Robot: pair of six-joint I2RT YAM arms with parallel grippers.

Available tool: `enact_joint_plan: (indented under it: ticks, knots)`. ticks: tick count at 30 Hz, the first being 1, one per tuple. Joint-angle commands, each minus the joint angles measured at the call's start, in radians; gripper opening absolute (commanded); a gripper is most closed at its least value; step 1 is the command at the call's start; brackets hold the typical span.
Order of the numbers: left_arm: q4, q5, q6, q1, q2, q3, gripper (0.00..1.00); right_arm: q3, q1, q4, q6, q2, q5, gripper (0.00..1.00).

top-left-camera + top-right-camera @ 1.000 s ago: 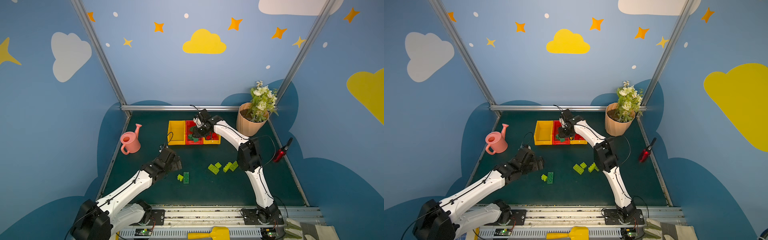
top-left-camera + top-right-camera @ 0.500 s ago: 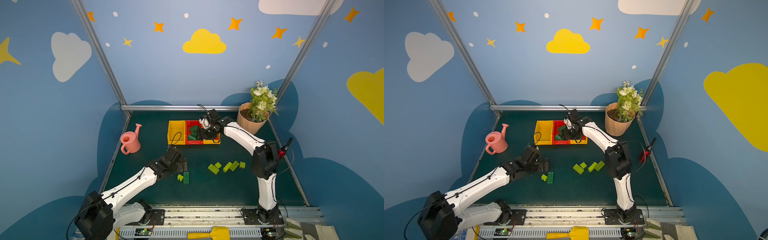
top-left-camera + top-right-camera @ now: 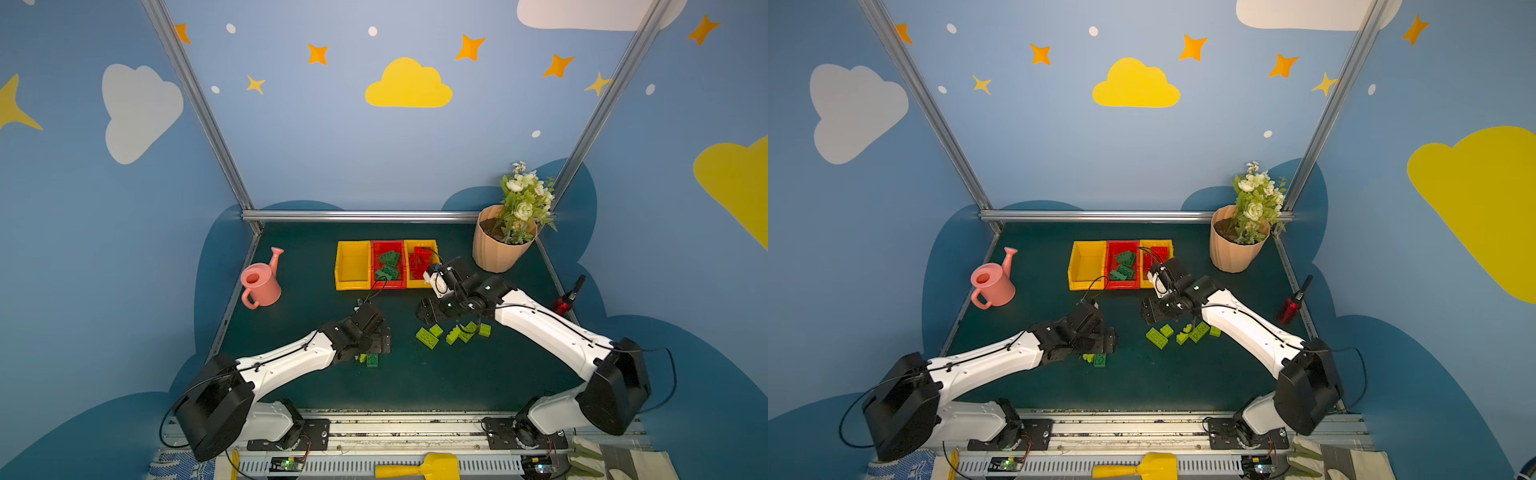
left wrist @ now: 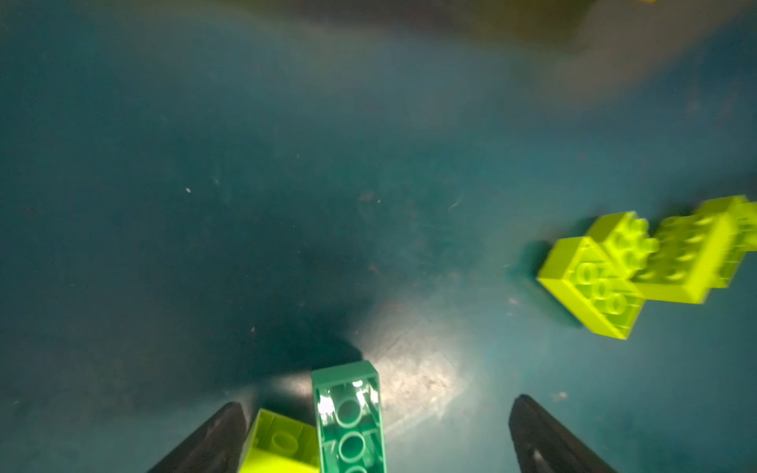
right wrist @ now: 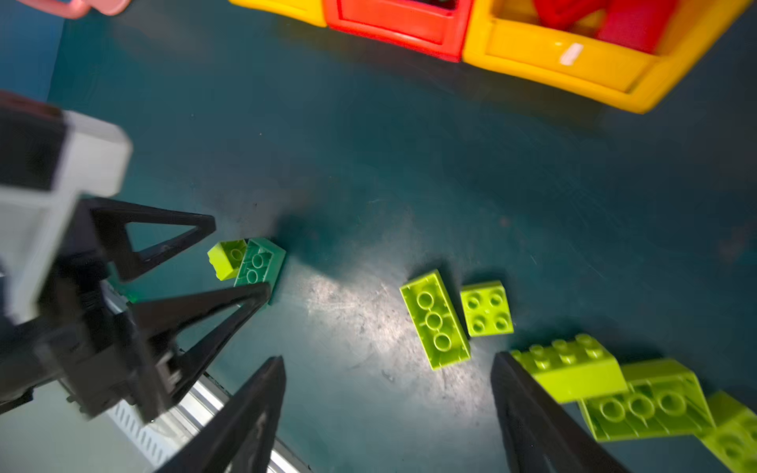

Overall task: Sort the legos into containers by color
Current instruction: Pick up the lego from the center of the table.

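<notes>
My left gripper lowers its fingers to the dark green brick below next and closes them across the brick's far end (image 3: 372,358), which sticks out past the lime brick.
Three containers stand in a row at the back: a yellow bin (image 3: 352,266), a red bin (image 3: 388,266) holding dark green legos, and a yellow bin (image 3: 419,262) holding red legos. My left gripper (image 3: 380,345) is open and low over a dark green brick (image 4: 350,417) and a small lime brick (image 4: 280,446). Both lie between its fingers, untouched, the dark green one upside down. My right gripper (image 3: 432,316) is open and empty, just behind a cluster of lime bricks (image 3: 453,332). In the right wrist view a long lime brick (image 5: 435,319) and a square one (image 5: 486,308) lie ahead of its fingers.
A pink watering can (image 3: 262,282) stands at the left. A peach flower pot (image 3: 498,249) is at the back right. A red-and-black tool (image 3: 567,299) lies by the right edge. A yellow scoop (image 3: 419,467) rests on the front rail.
My right arm has drawn back from the bins to the lime cluster, and its jaws have opened. My left arm has reached forward and right to the dark green and lime pair.
</notes>
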Motion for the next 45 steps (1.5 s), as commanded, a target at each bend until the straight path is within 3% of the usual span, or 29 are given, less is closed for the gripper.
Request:
enact_joint_plan:
  ticks: [1,16,26,40,45]
  knots:
    - [0.023,0.001,0.013,-0.005,0.049,0.012,0.99,-0.031,0.002,0.000,0.024,-0.090,0.040,0.81]
    - [-0.055,-0.013,-0.002,-0.091,0.115,0.030,0.90,-0.103,-0.001,-0.012,0.038,-0.185,0.060,0.83]
    - [-0.096,-0.051,0.010,-0.097,0.109,0.069,0.86,-0.136,-0.007,-0.009,0.059,-0.203,0.085,0.83]
    - [-0.175,-0.041,-0.033,-0.097,0.283,0.174,0.69,-0.192,-0.011,-0.021,0.080,-0.276,0.105,0.83]
    - [-0.187,-0.027,-0.046,-0.097,0.313,0.182,0.50,-0.204,-0.018,-0.026,0.079,-0.305,0.107,0.83]
